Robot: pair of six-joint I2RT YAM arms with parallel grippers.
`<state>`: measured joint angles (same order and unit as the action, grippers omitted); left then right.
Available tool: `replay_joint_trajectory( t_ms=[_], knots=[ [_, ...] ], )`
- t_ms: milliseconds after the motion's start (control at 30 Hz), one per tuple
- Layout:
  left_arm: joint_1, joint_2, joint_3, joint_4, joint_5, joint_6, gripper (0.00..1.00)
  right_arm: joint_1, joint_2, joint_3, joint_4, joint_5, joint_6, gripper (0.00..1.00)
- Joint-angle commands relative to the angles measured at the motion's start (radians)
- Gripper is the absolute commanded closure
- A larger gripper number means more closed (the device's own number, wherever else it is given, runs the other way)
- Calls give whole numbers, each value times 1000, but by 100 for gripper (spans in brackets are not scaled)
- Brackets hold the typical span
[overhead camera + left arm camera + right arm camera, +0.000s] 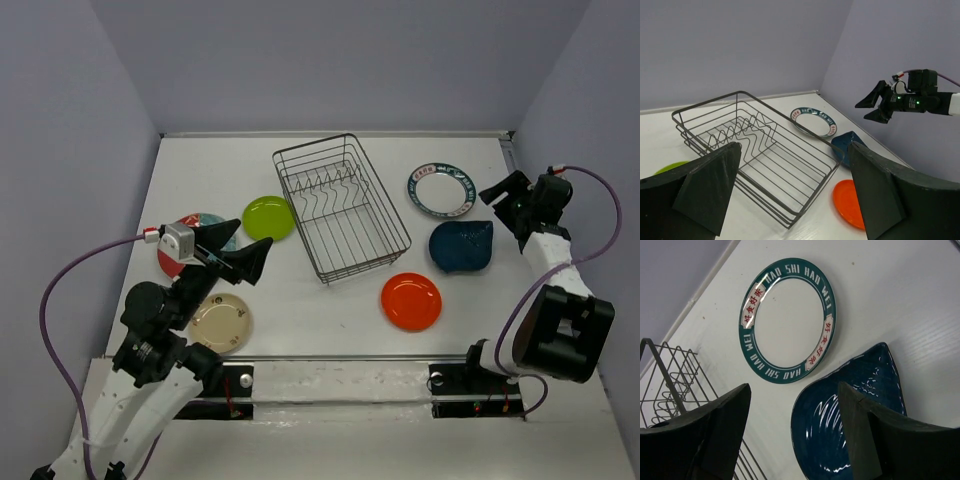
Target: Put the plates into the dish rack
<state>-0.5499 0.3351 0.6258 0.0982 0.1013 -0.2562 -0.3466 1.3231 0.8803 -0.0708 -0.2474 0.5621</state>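
My right gripper comes down next onto the teal-rimmed white plate's edge [473, 192] farthest from the rack [341, 206], since bare table beside it leaves room for a finger.
The dark wire dish rack [341, 206] stands empty mid-table, also in the left wrist view [757, 150]. Flat on the table lie the lime green plate [268, 217], orange plate [411, 301], cream plate [221, 322], red-and-teal plate [190, 240] half hidden by my left arm, teal-rimmed white plate [440, 190] [787, 320] and dark blue leaf plate [461, 246] [850, 417]. My left gripper [243, 260] is open and empty, raised left of the rack. My right gripper [503, 202] is open and empty, raised above the teal-rimmed and blue plates.
Lavender walls close the table on the back, left and right. Purple cables loop from both wrists. The arm bases [470, 385] stand on a rail along the near edge.
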Motion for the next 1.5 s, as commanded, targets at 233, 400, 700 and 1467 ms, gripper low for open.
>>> replay_joint_trajectory(
  t_ms=[233,400,700,1467],
  knots=[
    [-10,-18,52,38,57,40,1,-37,307,169,311,-133,50,25],
    [-13,-22,49,44,64,46,1,-57,471,279,316,-191,19,27],
    [-19,-19,46,51,66,52,1,-66,735,451,175,-305,-37,27],
    [-18,15,43,49,51,51,1,-5,505,491,227,-175,33,93]
  ],
)
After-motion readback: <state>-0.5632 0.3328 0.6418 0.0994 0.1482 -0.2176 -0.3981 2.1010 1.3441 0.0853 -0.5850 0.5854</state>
